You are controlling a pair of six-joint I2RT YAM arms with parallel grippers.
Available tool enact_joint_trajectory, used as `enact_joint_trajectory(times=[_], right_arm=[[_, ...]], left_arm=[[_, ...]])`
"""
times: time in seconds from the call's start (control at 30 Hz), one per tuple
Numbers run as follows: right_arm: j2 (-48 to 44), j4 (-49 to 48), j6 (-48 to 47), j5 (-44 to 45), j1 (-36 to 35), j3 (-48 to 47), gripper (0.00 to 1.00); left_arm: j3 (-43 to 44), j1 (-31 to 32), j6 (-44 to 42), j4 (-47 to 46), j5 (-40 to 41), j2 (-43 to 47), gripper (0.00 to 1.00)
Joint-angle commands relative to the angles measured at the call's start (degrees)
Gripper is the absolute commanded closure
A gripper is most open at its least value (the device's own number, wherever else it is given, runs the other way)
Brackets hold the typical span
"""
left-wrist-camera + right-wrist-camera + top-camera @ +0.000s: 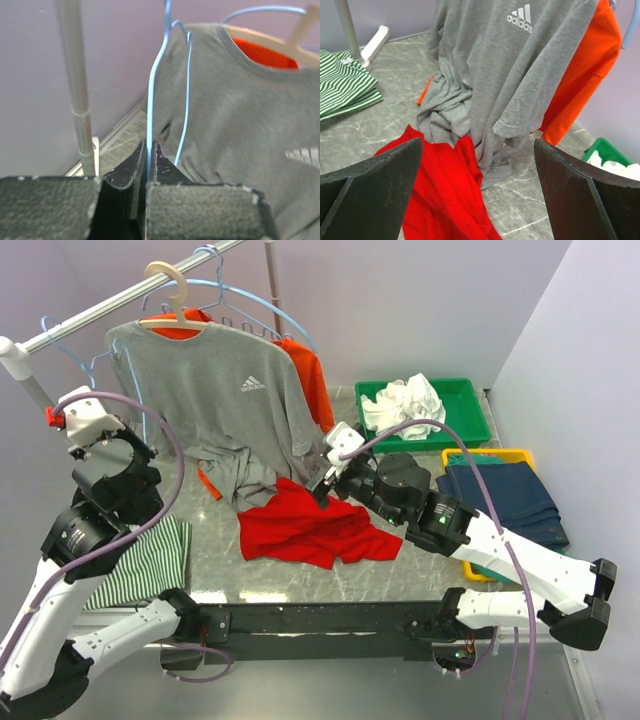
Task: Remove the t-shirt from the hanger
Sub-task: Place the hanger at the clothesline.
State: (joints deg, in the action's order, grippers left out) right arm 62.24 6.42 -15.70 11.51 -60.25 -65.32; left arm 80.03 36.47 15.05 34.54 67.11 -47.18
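The blue hanger's hook isn't settled over the bar yet, so my left gripper should hook it on there next, before it opens and leaves it hanging.
A grey adidas t-shirt [230, 410] hangs on a wooden hanger [170, 285] on the rail, its hem bunched on the table. It also shows in the left wrist view [240, 110] and the right wrist view [495, 75]. An orange t-shirt [315, 380] hangs behind it. A red t-shirt [310, 525] lies loose on the table. My left gripper [149, 147] is shut on the wire of a blue hanger [152, 85], left of the grey shirt [92, 418]. My right gripper [477, 145] is open and empty, low beside the grey shirt's right sleeve [335, 455].
A green bin [470, 405] with white cloths stands at the back right. A yellow tray [485, 453] holds folded dark blue clothes. A green striped shirt [150, 560] lies at the front left. The rack post [75, 85] stands close to my left gripper.
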Motion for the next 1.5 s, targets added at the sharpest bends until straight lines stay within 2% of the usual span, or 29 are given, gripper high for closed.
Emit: enact_joint_trajectory(times=[0.0, 0.27, 0.73, 1.0, 1.07, 1.13, 1.2, 1.23, 1.27, 1.33, 1.37, 1.47], right_arm=[[0.3, -1.7, 1.0, -0.7, -0.4, -2.4, 0.0], [2.1, -1.8, 0.7, -1.5, -0.4, -3.6, 0.0], [1.6, -1.9, 0.2, -2.3, -0.5, -2.5, 0.0], [0.8, -2.4, -0.6, -1.5, -0.6, -1.0, 0.0], [0.9, -2.1, -0.6, -1.2, -0.6, -0.9, 0.0], [1.0, -1.7, 0.1, -0.4, -0.6, -0.8, 0.0], [1.2, -1.6, 0.7, 1.6, -0.6, -0.7, 0.0], [1.7, -1.4, 1.5, 2.4, -0.6, -0.5, 0.0], [2.0, -1.1, 2.2, 3.9, -0.5, -0.4, 0.0], [3.8, -0.8, 4.4, 6.7, -0.5, 0.1, 0.0], [4.6, -0.5, 5.2, 7.8, -0.4, 0.3, 0.0], [9.1, 2.5, 9.5, 7.9, 0.4, -0.3, 0.0]], left_arm=[[0.8, -0.2, -2.7, -5.6, 6.9, 1.1, 0.99], [7.4, -0.1, 5.9, 7.9, 4.5, 1.6, 0.99], [4.8, -0.2, 4.7, 6.7, 10.5, -6.8, 0.99], [4.0, -0.2, 6.1, 6.6, 9.0, -8.4, 0.99], [3.7, -0.3, 8.4, 8.8, 8.0, -8.1, 0.79], [3.6, -0.3, 9.7, 10.7, 6.4, -7.7, 0.47], [3.4, -0.2, 10.0, 11.1, 5.2, -7.0, 0.38], [3.7, -0.1, 10.3, 11.5, 3.9, -6.1, 0.24], [3.9, -0.2, 10.3, 12.0, 3.3, -5.6, 0.16], [4.8, -0.1, 10.4, 12.6, 0.5, -4.0, 0.04], [5.0, -0.1, 10.1, 12.7, -0.4, -3.4, 0.02], [5.7, -0.2, 9.6, 13.2, -5.8, -0.9, 0.03]])
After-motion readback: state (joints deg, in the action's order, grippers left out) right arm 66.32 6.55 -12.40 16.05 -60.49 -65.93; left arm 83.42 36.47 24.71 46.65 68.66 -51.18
